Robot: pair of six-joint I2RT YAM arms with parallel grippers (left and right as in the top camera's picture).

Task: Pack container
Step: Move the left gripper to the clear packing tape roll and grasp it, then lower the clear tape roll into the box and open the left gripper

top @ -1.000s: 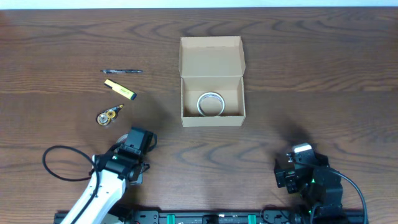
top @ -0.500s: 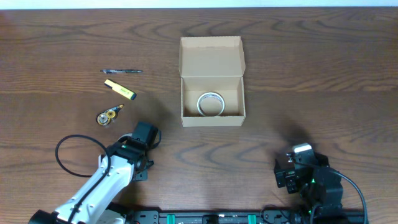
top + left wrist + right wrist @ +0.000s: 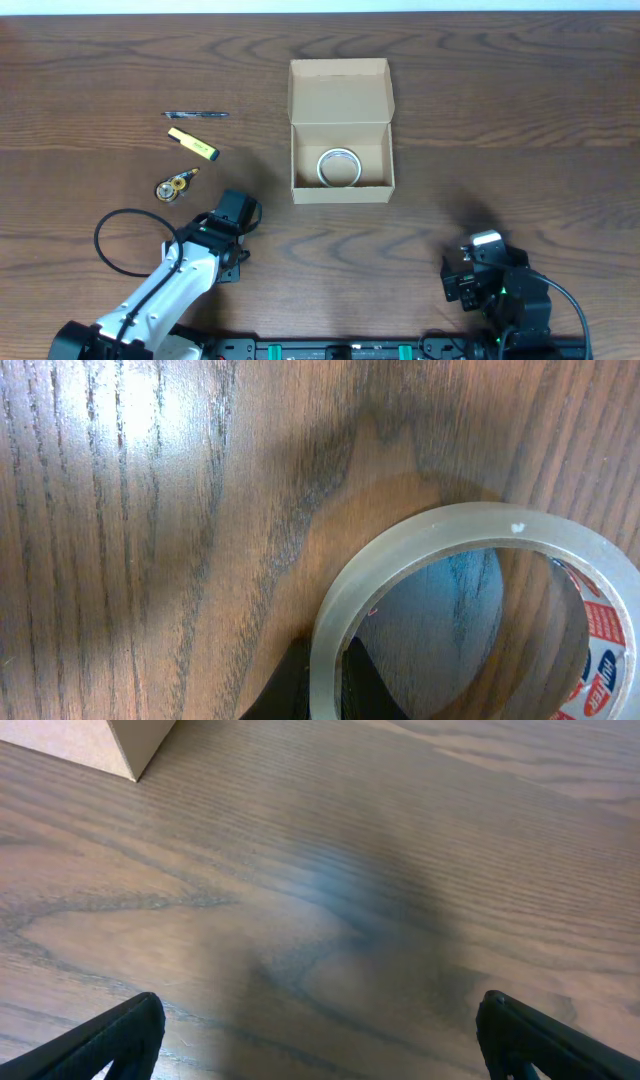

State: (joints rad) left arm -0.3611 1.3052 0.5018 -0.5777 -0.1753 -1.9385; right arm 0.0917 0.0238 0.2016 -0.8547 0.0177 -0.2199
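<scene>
The clear tape roll should be lifted outward over the open box by my left gripper. It should then come down partly on top of the tape roll inside (image 3: 373, 160), where the gap beside that roll is too narrow for a second one to lie flat.
The container (image 3: 341, 180) is an open tan cardboard box at the table's middle, its flap lid standing back. A tape roll (image 3: 339, 167) lies inside it. In the left wrist view my left gripper (image 3: 325, 685) is shut on the wall of a clear tape roll (image 3: 450, 522), one black finger (image 3: 280, 692) outside the ring and one inside. From overhead that roll is hidden under the left gripper (image 3: 238, 212), which sits front left of the box. My right gripper (image 3: 320, 1050) stands wide open over bare wood, its fingers (image 3: 110, 1040) far apart; overhead it rests at the front right (image 3: 480, 262).
A black pen (image 3: 196, 115), a yellow highlighter (image 3: 193, 144) and a small round tape dispenser (image 3: 175, 186) lie left of the box. A black cable (image 3: 110, 245) loops beside the left arm. A corner of the box (image 3: 125, 742) shows in the right wrist view.
The left arm has slid forward and to the right, and its jaws have closed on the clear tape roll. The right arm has not moved.
</scene>
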